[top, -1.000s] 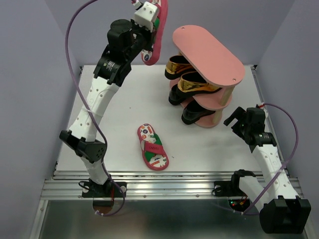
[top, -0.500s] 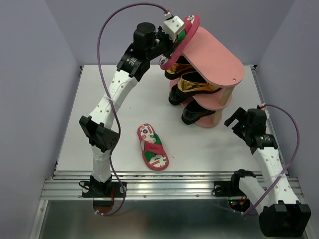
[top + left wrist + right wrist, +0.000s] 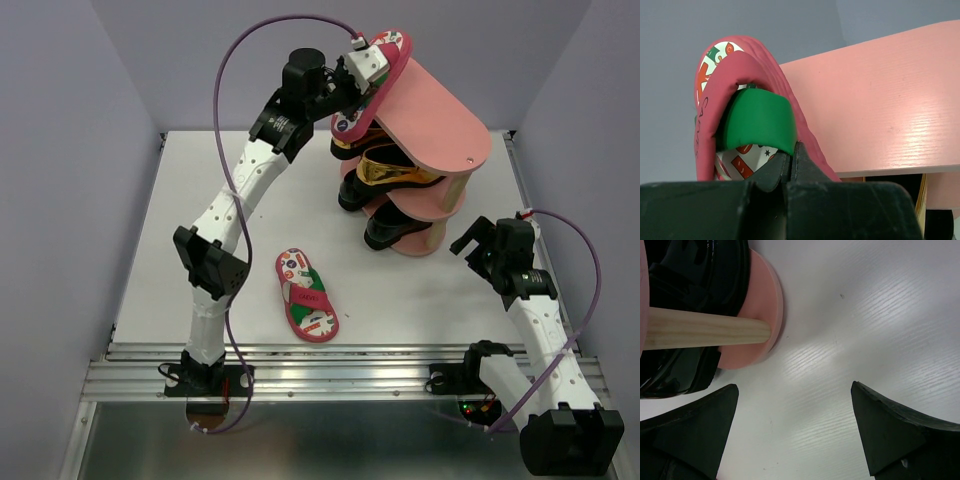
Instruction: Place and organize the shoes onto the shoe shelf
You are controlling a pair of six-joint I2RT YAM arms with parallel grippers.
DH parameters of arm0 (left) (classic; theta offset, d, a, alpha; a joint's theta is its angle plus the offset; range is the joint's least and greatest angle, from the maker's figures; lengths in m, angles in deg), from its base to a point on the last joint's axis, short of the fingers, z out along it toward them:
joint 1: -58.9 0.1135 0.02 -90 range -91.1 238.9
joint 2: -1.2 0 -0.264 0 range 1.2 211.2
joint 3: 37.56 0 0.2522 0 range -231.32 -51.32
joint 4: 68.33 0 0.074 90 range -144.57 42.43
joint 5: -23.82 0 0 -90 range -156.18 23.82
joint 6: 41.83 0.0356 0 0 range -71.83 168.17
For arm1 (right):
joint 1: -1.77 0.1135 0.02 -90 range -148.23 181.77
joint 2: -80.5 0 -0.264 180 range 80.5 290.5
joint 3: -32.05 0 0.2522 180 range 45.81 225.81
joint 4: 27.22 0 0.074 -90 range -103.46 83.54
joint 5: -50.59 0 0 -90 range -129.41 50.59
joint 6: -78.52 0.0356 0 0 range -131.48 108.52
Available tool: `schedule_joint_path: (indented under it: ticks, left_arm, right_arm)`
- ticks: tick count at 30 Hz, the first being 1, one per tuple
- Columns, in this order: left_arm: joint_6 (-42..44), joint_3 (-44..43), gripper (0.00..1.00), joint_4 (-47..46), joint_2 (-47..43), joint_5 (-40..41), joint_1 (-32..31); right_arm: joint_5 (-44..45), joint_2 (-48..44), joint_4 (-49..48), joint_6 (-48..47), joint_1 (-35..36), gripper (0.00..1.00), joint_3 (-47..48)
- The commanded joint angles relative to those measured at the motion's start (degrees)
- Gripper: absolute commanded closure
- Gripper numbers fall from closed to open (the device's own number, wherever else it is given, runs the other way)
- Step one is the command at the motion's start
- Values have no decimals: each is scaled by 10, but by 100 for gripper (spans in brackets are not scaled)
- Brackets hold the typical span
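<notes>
The pink flip-flop still overhangs the end of the board, so the left gripper should shift it to the right in the top view, further over the shoe shelf's top board (image 3: 425, 110), before opening.
My left gripper (image 3: 366, 68) is shut on the green strap (image 3: 757, 120) of a pink flip-flop (image 3: 382, 72) and holds it tilted at the left end of the shoe shelf's top board (image 3: 425, 110). In the left wrist view my left gripper (image 3: 791, 161) pinches the strap, with the top board (image 3: 880, 100) just to the right. Two gold loafers (image 3: 385, 165) sit on the middle tier and two black loafers (image 3: 395, 230) on the bottom tier. The other flip-flop (image 3: 307, 295) lies flat on the table. My right gripper (image 3: 476, 245) is open and empty beside the shelf's base.
The right wrist view shows my right gripper (image 3: 795, 425) over the white table (image 3: 865, 315), next to the shelf's bottom board (image 3: 760, 315), a wooden post (image 3: 705, 332) and a black loafer (image 3: 690, 270). Grey walls close in the table at the back and both sides.
The left arm has swung the held flip-flop right and down, from above the table's back left to the shelf's top board. The right arm and the other shoes have not moved.
</notes>
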Motion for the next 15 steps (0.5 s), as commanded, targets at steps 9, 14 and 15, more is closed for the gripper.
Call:
schedule_joint_path:
  ticks: [9,14,15]
  left_arm:
    - [-6,-46,100,-121,-3,-66,-16]
    - [-4,-53,100,-121,4,-74,-28]
    - [-4,-53,100,-121,5,-74,-29]
  right_arm:
    - [4,-6,-1,-3,-1,0,25]
    - [5,-7,-1,-2,-1,0,24]
    - [5,-9,-1,-2,-1,0,24]
